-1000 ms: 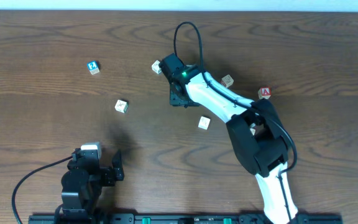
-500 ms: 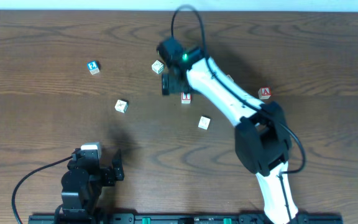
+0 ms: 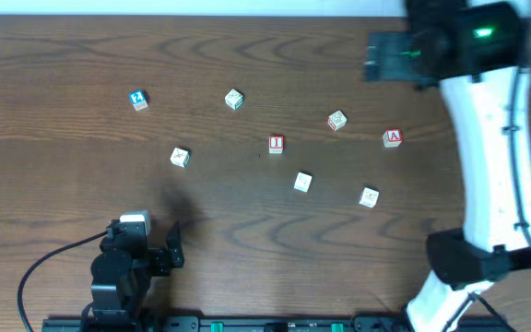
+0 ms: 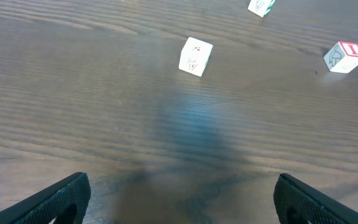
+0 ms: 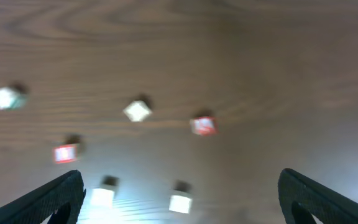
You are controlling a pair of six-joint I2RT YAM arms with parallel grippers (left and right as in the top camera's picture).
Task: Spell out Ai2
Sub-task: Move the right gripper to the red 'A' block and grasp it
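My right gripper lowers far down to the "A" cube next. The red-framed "A" cube [image 3: 393,137] [image 5: 204,126] shows small and far below my right gripper's fingers.
The red-framed "I" cube [image 3: 277,143] rests alone near the table's middle and shows at the right edge of the left wrist view [image 4: 344,57]. The red-framed "A" cube [image 3: 393,137] sits to its right, with the blue "2" cube [image 3: 137,100] at the far left. My right gripper [image 3: 378,57] hangs open high over the back right, holding nothing. Its blurred view shows the "I" cube [image 5: 66,153] and "A" cube [image 5: 203,125] far below the open right gripper [image 5: 180,208]. My left gripper [image 3: 173,245] is low at the front left, and in its own view the left gripper [image 4: 182,202] is open and empty.
Pale whitish cubes lie scattered: one at the back [image 3: 234,99], one left of centre [image 3: 180,158], one beside the "A" cube [image 3: 336,121], and two toward the front [image 3: 302,183] [image 3: 369,196]. The right arm's white links [image 3: 491,166] rise along the right side.
My right gripper opened and left the "I" cube on the table near the middle. It then rose and swung away to the back right. The left arm has not moved.
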